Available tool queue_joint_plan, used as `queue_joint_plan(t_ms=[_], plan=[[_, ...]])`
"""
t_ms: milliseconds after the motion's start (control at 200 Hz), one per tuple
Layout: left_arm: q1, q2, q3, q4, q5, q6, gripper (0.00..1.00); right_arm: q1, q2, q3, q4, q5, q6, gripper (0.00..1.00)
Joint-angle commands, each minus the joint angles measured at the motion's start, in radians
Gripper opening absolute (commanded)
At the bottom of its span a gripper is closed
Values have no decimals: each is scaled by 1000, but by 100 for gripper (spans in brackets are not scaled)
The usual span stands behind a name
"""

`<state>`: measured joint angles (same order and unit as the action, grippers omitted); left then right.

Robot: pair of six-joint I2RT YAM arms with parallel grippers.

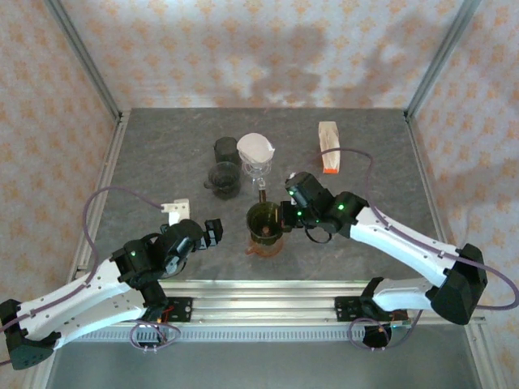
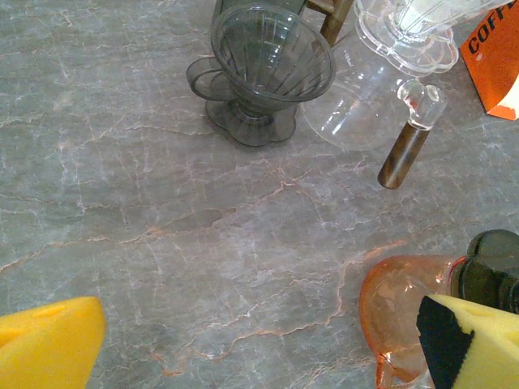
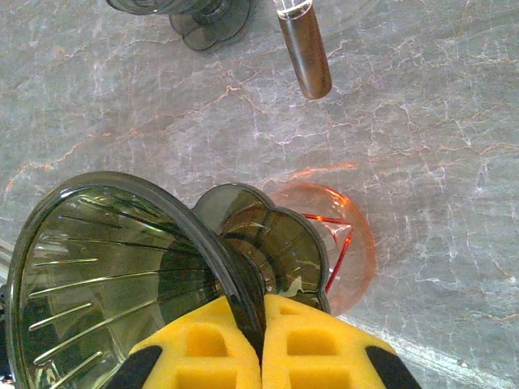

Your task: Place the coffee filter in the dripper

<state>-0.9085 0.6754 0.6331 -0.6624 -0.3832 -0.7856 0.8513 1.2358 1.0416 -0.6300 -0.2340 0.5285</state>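
Observation:
My right gripper needs to lower the tilted dripper first, so that its base sits on the opening of the orange glass cup [image 1: 265,243], and then let go of the dripper's rim.
A white coffee filter [image 1: 256,148] sits in a clear dripper [image 1: 259,168] on a glass carafe [image 2: 357,101] with a wooden handle [image 3: 304,53] at mid-table; its lower edge shows in the left wrist view [image 2: 434,12]. My right gripper [image 1: 285,215] [image 3: 261,312] is shut on the rim of a smoky dark dripper [image 1: 265,220] [image 3: 122,267], held tilted over an orange glass cup [image 1: 265,243] [image 3: 353,243]. My left gripper [image 1: 212,232] [image 2: 259,348] is open over bare table, left of the orange cup [image 2: 405,308], with nothing between its pads [image 2: 49,344].
Another smoky dripper [image 1: 224,179] [image 2: 263,61] stands left of the carafe, with a dark cup [image 1: 226,149] behind it. An orange-and-white coffee bag [image 1: 328,147] [image 2: 496,61] lies at the back right. A small white bracket [image 1: 174,208] lies at the left.

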Motion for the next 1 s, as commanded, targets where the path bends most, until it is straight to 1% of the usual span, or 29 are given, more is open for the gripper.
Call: queue_joint_plan(t_ms=[0,180,425,596,616,686,731,756,826,951,996], plan=[[-3,-9,-11,-6,-45,-14,100,5,5,1,38,31,14,0],[-3,-13,-15,-7,-44,-11,100,3,14,-9,18,78,3,0],[-3,-14,-15,-11,-48,-12,100,3,37,-33,49,43,21,0],[-3,-16,-13,-16,-50,-13,100,3,36,-35,32,62,31,0],[-3,-16,-14,-16,-50,-14,100,5,35,-37,32,62,33,3],[-3,-14,-16,-12,-47,-14,100,5,36,-41,33,55,34,18],[-3,-13,-16,-8,-44,-13,100,5,38,-40,35,50,34,33],[-3,-13,-18,-6,-44,-13,100,5,36,-41,36,49,33,40],[-3,-8,-20,0,-40,-15,100,5,28,-39,34,61,35,54],[-3,-5,-21,3,-37,-15,100,3,-16,-20,6,146,32,70],[-3,-6,-21,4,-40,-16,100,1,-37,-8,-10,194,26,72]])
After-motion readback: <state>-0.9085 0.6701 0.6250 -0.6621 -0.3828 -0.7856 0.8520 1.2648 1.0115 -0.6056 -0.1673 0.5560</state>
